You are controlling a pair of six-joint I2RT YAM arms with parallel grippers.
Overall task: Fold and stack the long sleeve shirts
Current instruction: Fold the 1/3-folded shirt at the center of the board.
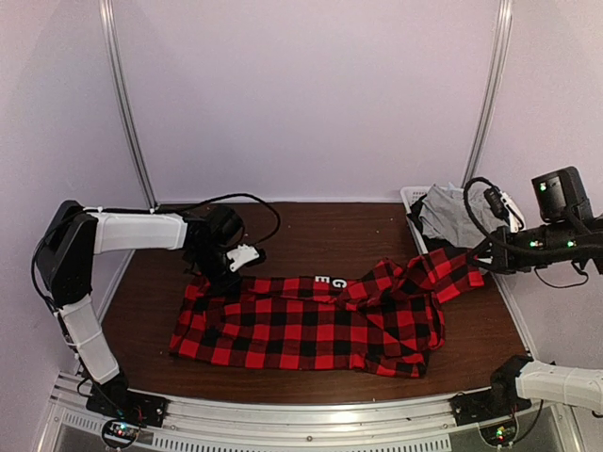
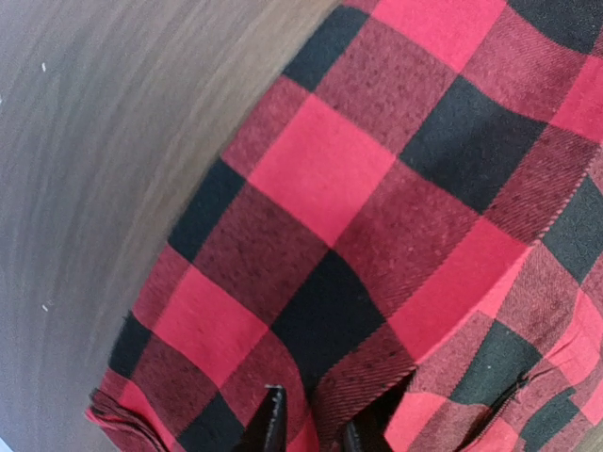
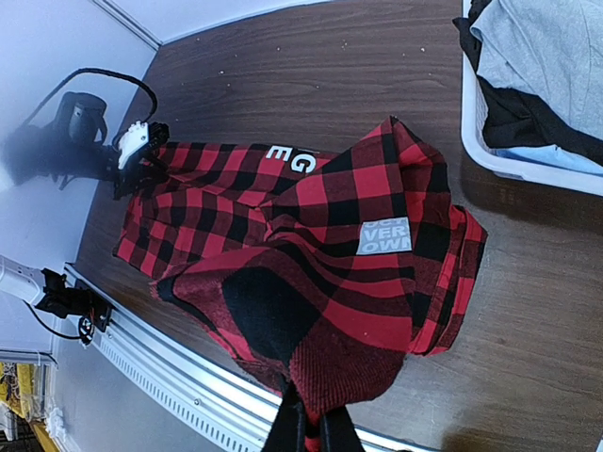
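Next, my right gripper goes to the left in the top view, over the shirt beside the white letters, and releases, as the held end of the shirt juts out sideways.
A red-and-black buffalo-check flannel shirt (image 1: 301,325) lies spread across the brown table, with white letters near its upper edge. My left gripper (image 1: 229,275) sits at the shirt's far left corner. In the left wrist view its gripper (image 2: 311,433) is closed on a fold of the shirt (image 2: 377,188). My right gripper (image 1: 479,256) holds the shirt's right end lifted off the table. In the right wrist view its gripper (image 3: 311,435) pinches the cloth, and the shirt (image 3: 311,245) hangs away from it with a grey label showing.
A white mesh basket (image 1: 411,200) with grey and dark clothes stands at the back right; it also shows in the right wrist view (image 3: 468,122). A metal rail (image 1: 301,416) runs along the table's near edge. Bare brown table (image 1: 311,235) lies behind the shirt.
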